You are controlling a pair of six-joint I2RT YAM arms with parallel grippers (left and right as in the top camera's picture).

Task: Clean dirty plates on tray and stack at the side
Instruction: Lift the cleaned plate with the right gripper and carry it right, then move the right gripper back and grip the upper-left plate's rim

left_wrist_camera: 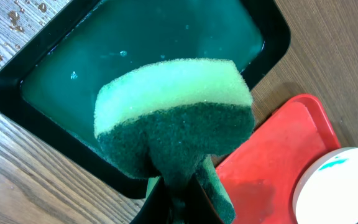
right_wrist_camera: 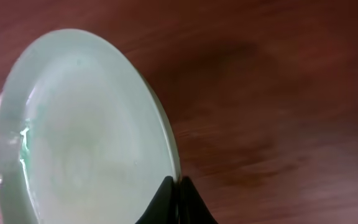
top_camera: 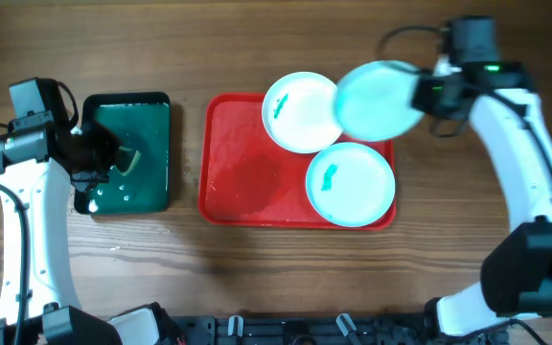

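My right gripper moves to the right in the overhead view and lowers the plate there next, since the wooden table beside the red tray is bare.
The red tray holds a white plate with a teal smear at its back edge and a light turquoise plate with a teal smear at front right. My right gripper is shut on the rim of a second light turquoise plate, held tilted above the tray's back right corner; in the right wrist view the fingers pinch that plate. My left gripper is shut on a green and yellow sponge over the dark tray.
The dark green-black tray holds teal liquid and sits left of the red tray. Water drops lie on the wood beside it. Bare wooden table lies right of the red tray and along the front.
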